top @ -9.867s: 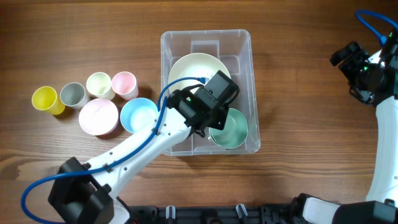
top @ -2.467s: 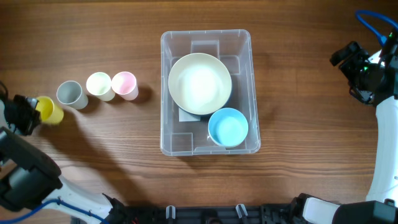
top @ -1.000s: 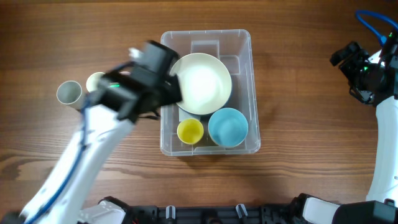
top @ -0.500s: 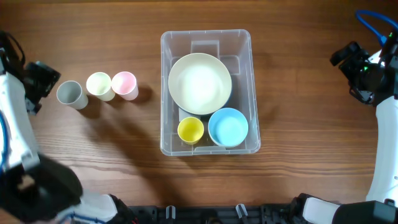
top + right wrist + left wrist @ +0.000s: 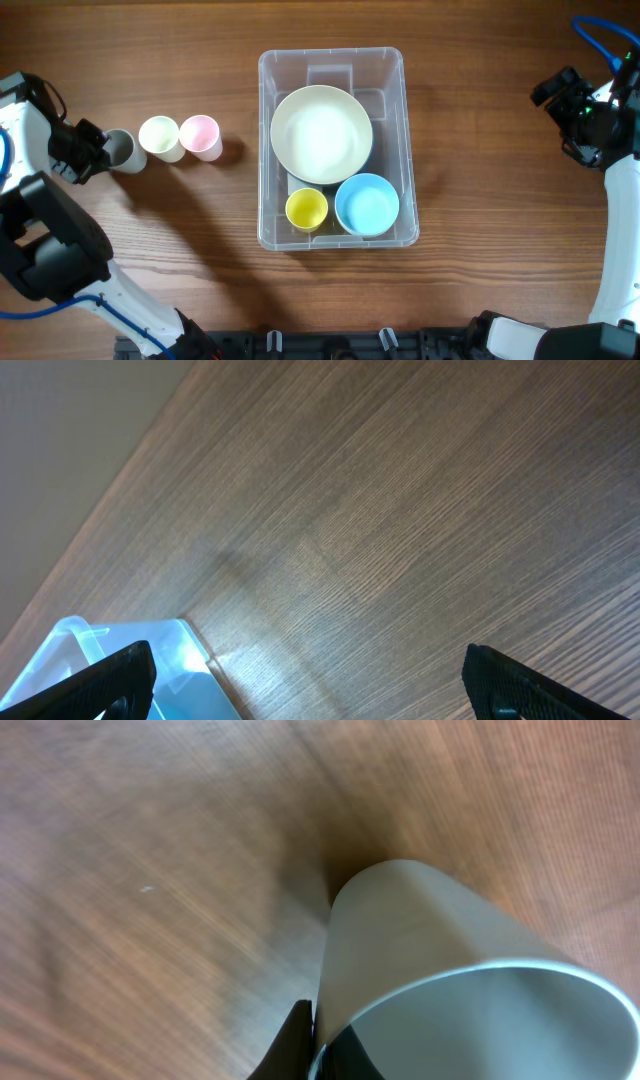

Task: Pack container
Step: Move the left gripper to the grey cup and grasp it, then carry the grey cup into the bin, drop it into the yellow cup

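Observation:
My left gripper carries the grey cup up, across to the container and down into the yellow cup next. It then releases it, since the yellow cup stands open and empty.
The clear container stands mid-table and holds a large cream bowl, a yellow cup and a blue bowl. A grey cup stands at the far left, with a cream cup and a pink cup to its right. My left gripper is at the grey cup's left side. In the left wrist view the gripper pinches the grey cup's wall, one finger outside and one inside. My right gripper is open and empty at the far right.
The right wrist view shows bare wood, a corner of the container at lower left, and my right gripper wide open. The left arm's base fills the lower left of the table.
My left gripper has moved right from the table's left edge to the grey cup and closed on its rim. Before that the yellow cup went into the container. The right arm has not moved.

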